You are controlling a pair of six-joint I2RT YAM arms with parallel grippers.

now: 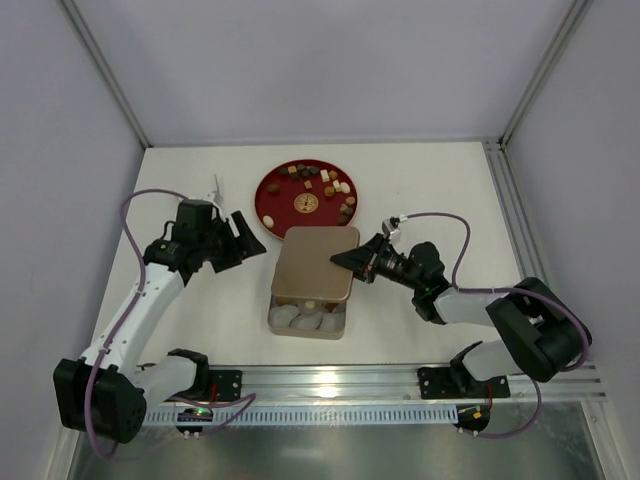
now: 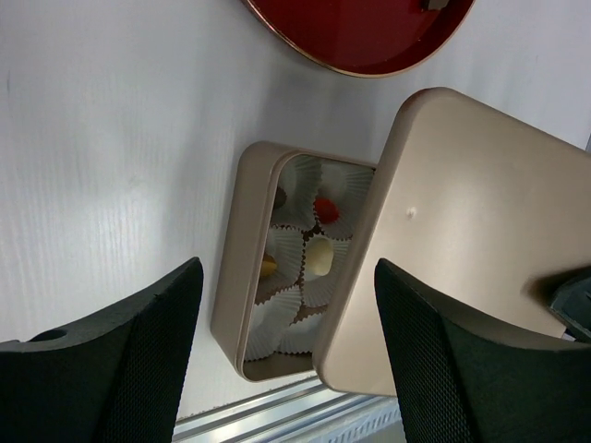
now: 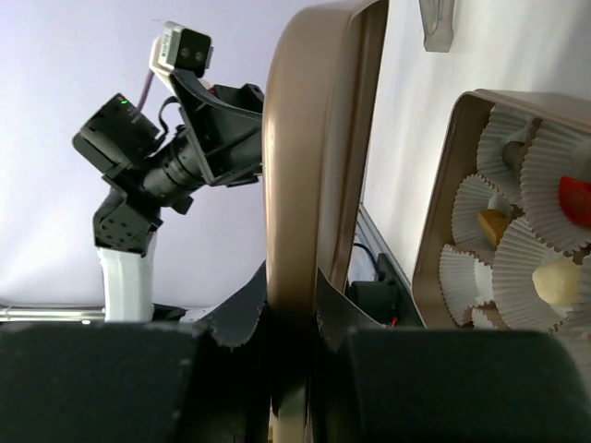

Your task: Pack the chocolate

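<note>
The near paper cups are uncovered, so my right gripper will next move down and back, lower the lid onto the open tan box (image 1: pixel 276 318) (image 3: pixel 517 226) and release the lid's edge.
Loose chocolate (image 1: pixel 322 182) lies scattered on a red plate (image 1: pixel 275 190) at the back. A tan box (image 1: pixel 276 318) lined with white paper cups sits in front of it. Its tan lid (image 1: pixel 312 262) hangs tilted over the box, half covering it. My right gripper (image 1: pixel 352 262) is shut on the lid's right edge, and the right wrist view shows the lid (image 3: pixel 314 175) edge-on in the right gripper (image 3: pixel 295 305). Inside the box (image 2: pixel 233 268) a few cups hold chocolate (image 2: pixel 319 258), cream, red and yellow. My left gripper (image 1: pixel 245 238) is open, left of the lid, empty (image 2: pixel 286 277).
An aluminium rail (image 1: pixel 340 380) runs along the near table edge just in front of the box. A pair of tongs (image 1: pixel 216 188) lies left of the plate. White walls enclose the table on three sides.
</note>
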